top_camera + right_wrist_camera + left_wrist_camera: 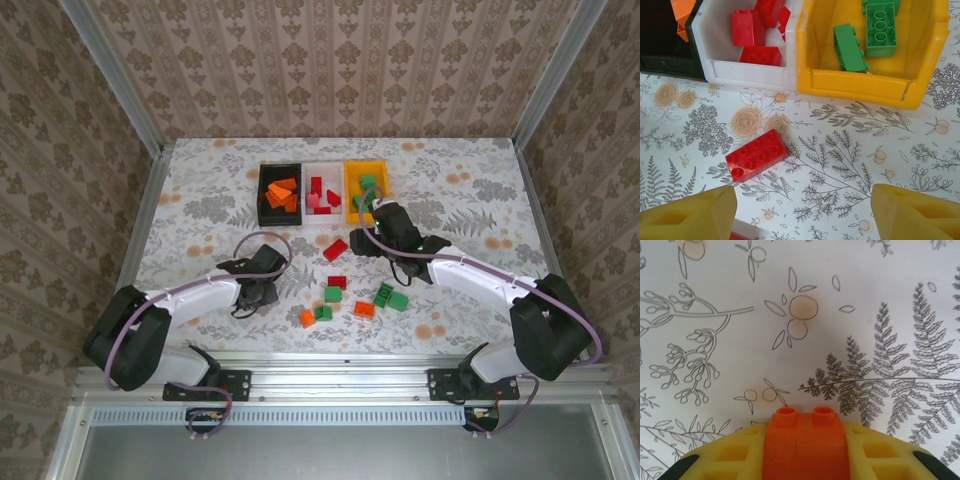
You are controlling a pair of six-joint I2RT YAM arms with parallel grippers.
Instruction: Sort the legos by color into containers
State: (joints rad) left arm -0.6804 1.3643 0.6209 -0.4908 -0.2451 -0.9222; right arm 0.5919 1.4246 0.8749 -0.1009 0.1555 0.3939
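The black bin (262,200) of orange legos stands outward of my left gripper, so my gripper should next lift and move outward over it to release the orange lego.
My left gripper (262,292) is shut on an orange lego (803,442), held low over the tablecloth left of the loose bricks. My right gripper (388,218) hangs open just in front of the yellow bin (351,189), nothing between its fingers (690,215). The black bin (262,200) holds orange legos (281,192), the white bin (750,70) holds red ones (747,27), and the yellow bin (860,82) holds green ones (881,27). A long red lego (757,154) lies flat on the table ahead of the right gripper. More red, green and orange legos (345,297) lie scattered nearer the front.
The three bins stand side by side at the back centre of the flowered tablecloth (200,210). Metal rails (140,230) and patterned walls close in the table on the left, right and back. The right arm (470,275) stretches across the right half.
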